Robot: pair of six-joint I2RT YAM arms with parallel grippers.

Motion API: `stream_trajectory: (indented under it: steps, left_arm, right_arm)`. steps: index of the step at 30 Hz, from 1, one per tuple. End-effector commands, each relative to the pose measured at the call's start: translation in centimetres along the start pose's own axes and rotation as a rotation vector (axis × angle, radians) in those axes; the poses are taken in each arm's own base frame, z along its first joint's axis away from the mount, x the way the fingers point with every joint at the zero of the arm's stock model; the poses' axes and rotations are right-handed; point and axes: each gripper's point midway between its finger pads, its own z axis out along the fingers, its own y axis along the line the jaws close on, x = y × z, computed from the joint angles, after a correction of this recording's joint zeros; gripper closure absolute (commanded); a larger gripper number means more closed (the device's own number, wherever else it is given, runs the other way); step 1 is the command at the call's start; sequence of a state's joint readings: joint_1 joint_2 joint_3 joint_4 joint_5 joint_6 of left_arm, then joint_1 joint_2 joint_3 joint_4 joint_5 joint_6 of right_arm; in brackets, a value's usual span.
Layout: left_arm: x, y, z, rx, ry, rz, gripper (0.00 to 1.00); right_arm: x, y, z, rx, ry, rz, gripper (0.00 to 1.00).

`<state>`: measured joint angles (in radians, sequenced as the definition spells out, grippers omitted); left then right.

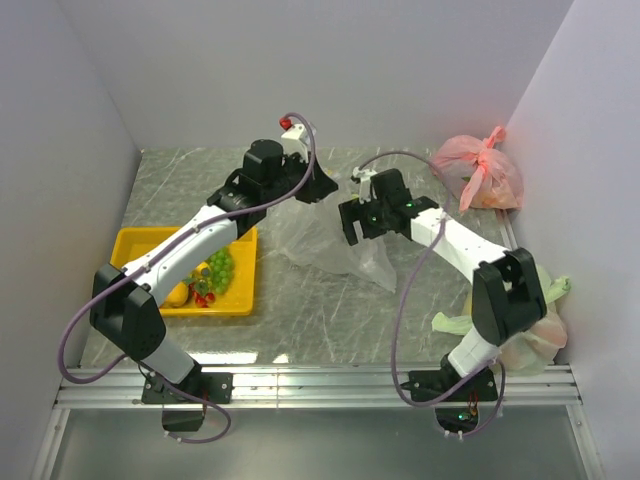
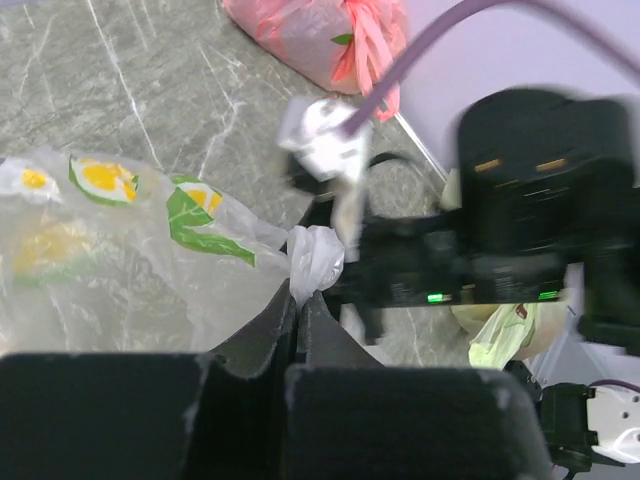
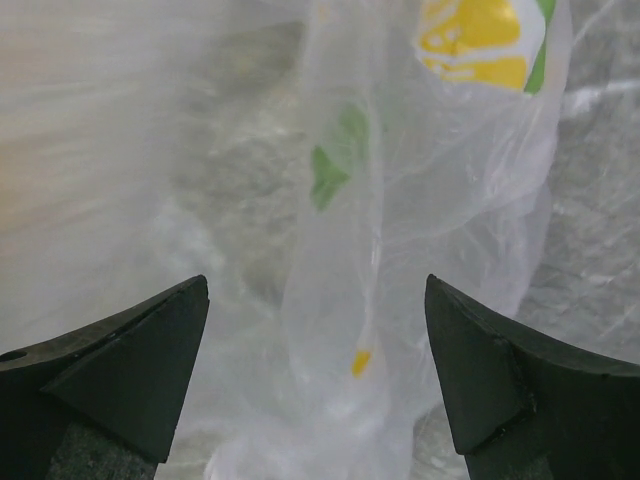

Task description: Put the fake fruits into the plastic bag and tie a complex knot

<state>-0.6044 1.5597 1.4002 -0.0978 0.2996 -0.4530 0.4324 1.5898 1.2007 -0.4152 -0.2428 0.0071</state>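
Observation:
My right gripper has the bag's film still below its wide-apart fingers, so it will lower onto the fold of film below and close its fingers.
The plastic bag [image 1: 335, 245] lies crumpled on the table's middle, thin clear film with green and yellow print. My left gripper [image 1: 318, 188] is shut on a bunched end of the bag; in the left wrist view its jaws [image 2: 297, 295] pinch white film, with the bag [image 2: 120, 260] spread to the left. My right gripper [image 1: 352, 228] is open just above the bag; in the right wrist view [image 3: 316, 282] the film [image 3: 400, 230] hangs below its wide-apart fingers. The fake fruits sit in the yellow tray [image 1: 135, 243]: green grapes [image 1: 220, 266], red berries [image 1: 203, 295], a yellow fruit [image 1: 178, 294]. My left arm partly hides them.
A pink knotted bag [image 1: 480, 175] lies at the back right, and shows in the left wrist view [image 2: 310, 35]. Pale green bags [image 1: 545, 330] sit by the right arm's base. White walls close in on the left, back and right.

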Motion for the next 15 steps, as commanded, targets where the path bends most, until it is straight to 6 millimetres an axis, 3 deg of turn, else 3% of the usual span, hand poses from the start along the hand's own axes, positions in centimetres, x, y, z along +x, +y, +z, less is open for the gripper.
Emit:
stream_trajectory:
  steps: [1,3,6,7,8,9,10,11,12,13,14,15]
  left_arm:
    - [-3.2,-1.3,-0.7,0.056,-0.079,-0.003,1.0]
    - [-3.5,-0.8,-1.1,0.057,-0.077,0.002,1.0]
    - [-3.8,0.1,-1.9,0.064,-0.068,0.013,1.0]
    - [-3.9,0.4,-2.3,0.062,-0.067,0.021,1.0]
    - [-4.2,1.5,-2.8,0.037,-0.073,0.024,1.0]
    - [-4.0,2.5,-3.3,0.016,-0.064,0.033,1.0]
    - [-4.4,2.5,-4.3,0.03,-0.067,0.049,1.0]
    - [-4.3,4.8,-5.2,-0.008,-0.068,0.049,1.0]
    - [-4.3,6.0,-5.9,-0.029,-0.072,0.079,1.0]
    - [-4.5,7.4,-6.7,-0.07,-0.084,0.096,1.0]
    - [-4.0,10.2,-7.6,-0.137,-0.081,0.094,1.0]
    - [-3.8,11.8,-8.0,-0.176,-0.079,0.131,1.0]
  right_arm:
    - [2.7,-2.6,2.6,0.155,0.077,0.072,0.07]
    - [4.3,-4.2,3.8,0.216,0.126,0.073,0.12]
    - [5.9,-7.6,4.0,0.309,0.148,0.041,0.23]
    - [6.5,-8.4,3.9,0.315,0.171,0.036,0.33]
    - [6.7,-8.9,3.7,0.306,0.186,0.042,0.58]
    - [6.9,-10.7,3.0,0.317,0.196,0.063,0.68]
    - [6.7,-11.0,2.1,0.29,0.209,0.084,0.76]
    - [6.4,-10.8,1.5,0.229,0.202,0.108,0.86]
    - [6.2,-12.5,-0.3,0.202,0.206,0.146,1.0]
    - [5.8,-12.4,-1.3,0.145,0.19,0.157,1.0]
    - [4.3,-10.5,-2.9,-0.009,0.129,0.17,1.0]
    - [3.3,-10.1,-4.3,-0.088,0.084,0.119,1.0]
